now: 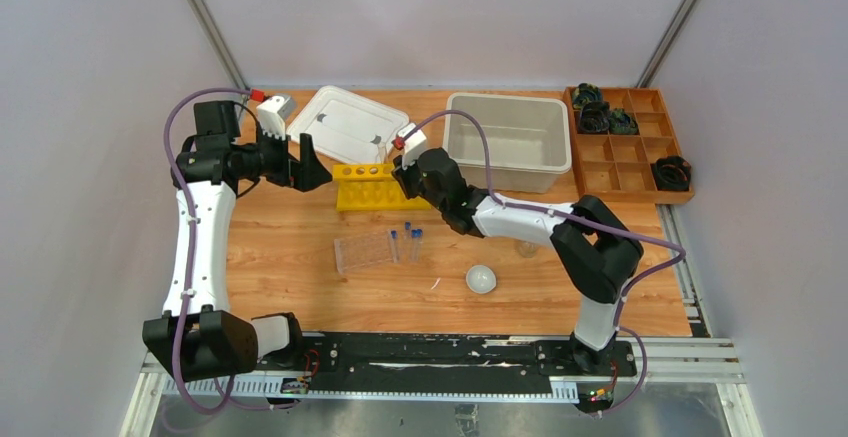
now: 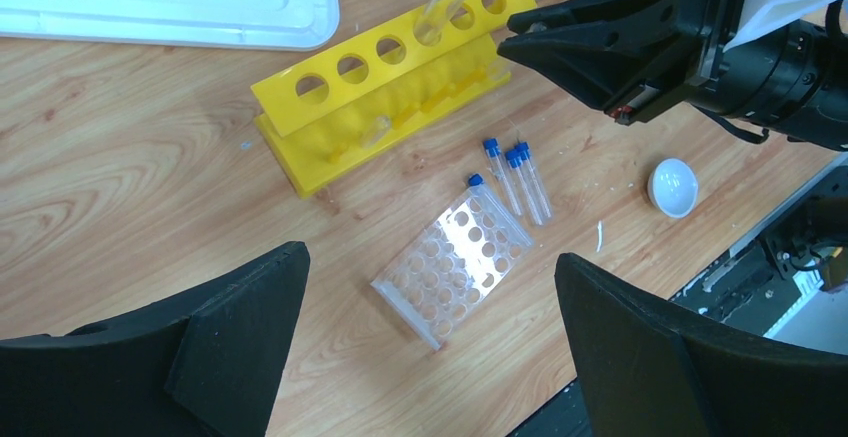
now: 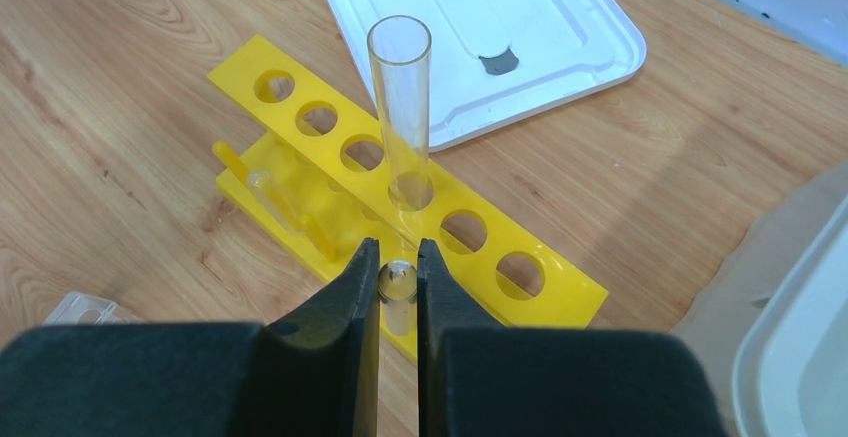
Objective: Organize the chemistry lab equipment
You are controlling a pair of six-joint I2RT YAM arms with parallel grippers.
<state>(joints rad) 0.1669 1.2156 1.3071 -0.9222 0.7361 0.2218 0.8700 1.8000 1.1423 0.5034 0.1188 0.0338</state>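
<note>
The tube in my right gripper has its rounded end up, so my right gripper should next lower the tube's open end over a peg (image 1: 396,199) (image 3: 398,317) on the yellow rack's base and release.
A clear glass test tube (image 3: 400,107) leans in the fourth hole of the yellow rack (image 1: 365,189). My right gripper (image 3: 398,249) is at the rack's right part, with its jaws closed on another tube's rounded upper end. My left gripper (image 1: 312,162) is open and empty above the table, left of the yellow rack. A clear rack (image 2: 452,262) lies flat below it. Four blue-capped tubes (image 2: 515,177) lie beside the clear rack. A white round dish (image 1: 481,278) and a small glass vessel (image 1: 527,248) sit to the right.
A white lid (image 1: 345,122) and a white bin (image 1: 510,137) stand behind the yellow rack. A brown wooden compartment tray (image 1: 625,142) with black parts is at the back right. A small white sliver (image 1: 436,283) lies near the dish.
</note>
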